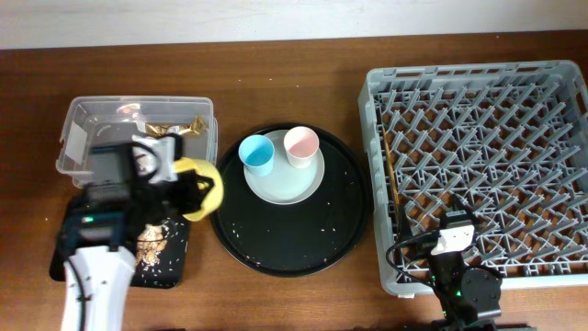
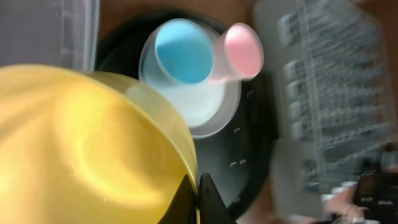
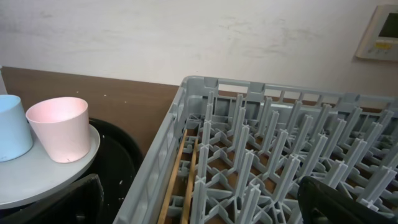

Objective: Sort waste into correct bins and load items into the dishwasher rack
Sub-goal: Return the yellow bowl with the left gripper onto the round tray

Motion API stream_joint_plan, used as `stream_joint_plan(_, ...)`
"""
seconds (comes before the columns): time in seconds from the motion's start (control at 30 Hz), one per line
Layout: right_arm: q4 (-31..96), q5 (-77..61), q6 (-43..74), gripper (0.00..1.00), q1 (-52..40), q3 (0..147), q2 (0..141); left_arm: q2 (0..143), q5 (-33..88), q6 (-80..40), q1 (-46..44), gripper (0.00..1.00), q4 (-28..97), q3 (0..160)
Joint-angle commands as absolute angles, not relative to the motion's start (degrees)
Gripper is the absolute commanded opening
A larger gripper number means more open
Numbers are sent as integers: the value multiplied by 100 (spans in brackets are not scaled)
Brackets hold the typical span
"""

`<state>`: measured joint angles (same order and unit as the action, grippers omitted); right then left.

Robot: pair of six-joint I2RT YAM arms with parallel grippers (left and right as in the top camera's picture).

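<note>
The yellow bowl will next go with the left gripper over the round black tray, and then down beside the pale plate's near edge.
My left gripper [image 1: 188, 187] is shut on the rim of the yellow bowl [image 1: 204, 182], held tilted between the clear tub [image 1: 70, 138] and the round black tray [image 1: 289, 250]. In the left wrist view the fingers [image 2: 198, 200] pinch the bowl's edge [image 2: 81, 143]. The light-blue cup [image 1: 256, 154] and pink cup [image 1: 300, 145] stand on the pale plate [image 1: 283, 184]. A gold foil wrapper [image 1: 171, 127] lies in the tub. Food scraps [image 1: 152, 244] lie in the shallow black tray [image 1: 170, 267]. My right gripper [image 1: 452, 216] is open and empty over the grey rack's [image 1: 478, 138] front left part. I cannot make out the paper ball.
Two wooden chopsticks [image 1: 390, 175] lie along the rack's left side and show in the right wrist view [image 3: 180, 168]. White crumbs dot the round black tray. The right wrist view shows the pink cup [image 3: 59, 127] and the rack wall [image 3: 155, 168].
</note>
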<state>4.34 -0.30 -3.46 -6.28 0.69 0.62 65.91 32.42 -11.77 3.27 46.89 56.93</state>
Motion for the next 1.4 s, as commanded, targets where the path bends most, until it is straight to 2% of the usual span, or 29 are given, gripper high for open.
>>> stream_joint_plan(0.0,454,-67,-360,98,-668,32,25,6573,1431,-1719,-963,0,4654,5784)
stream_joint_plan(0.03,454,-67,-360,98,-668,32,25,6584,969,-1951,-1625,0,4652,5784)
stream_joint_plan(0.17,454,-67,-360,99,-668,32,25,6840,325,-2038,-2718,0,4650,5784)
stream_joint_plan(0.33,454,-67,-360,98,-668,32,25,7867,228,-2189,-3612,0,4429,5784)
stream_joint_plan(0.47,454,-67,-360,98,-668,32,25,8506,102,-2189,-3887,0,4351,5784)
stream_joint_plan(0.67,454,-67,-360,98,-668,32,25,8882,60,-2294,-3916,0,4316,5784)
stream_joint_plan(0.7,454,-67,-360,98,-668,32,25,8882,217,-2294,-3924,4,4316,5784)
stream_joint_plan(0.73,454,-67,-360,98,-668,32,25,8882,499,-2294,-3927,15,4316,5784)
stream_joint_plan(0.83,454,-67,-360,98,-668,32,25,8879,666,-2294,-3927,31,4340,5791)
stream_joint_plan(0.93,454,-67,-360,98,-668,32,25,8836,449,-2285,-3817,36,4556,6169)
stream_joint_plan(1.0,454,-67,-360,98,-668,32,25,8820,-362,-2248,-3664,37,5129,7022)
stream_joint_plan(1.07,454,-67,-360,98,-668,32,25,8820,-1114,-2248,-3531,45,5177,7507)
stream_joint_plan(1.17,454,-67,-360,98,-668,32,25,8833,-1802,-2097,-3166,43,4659,7671)
stream_joint_plan(1.23,454,-67,-360,98,-668,32,25,8949,-1800,-2008,-2858,36,4412,7666)
stream_joint_plan(1.37,454,-67,-360,98,-668,32,25,9448,-1621,-2034,-2375,36,4311,7666)
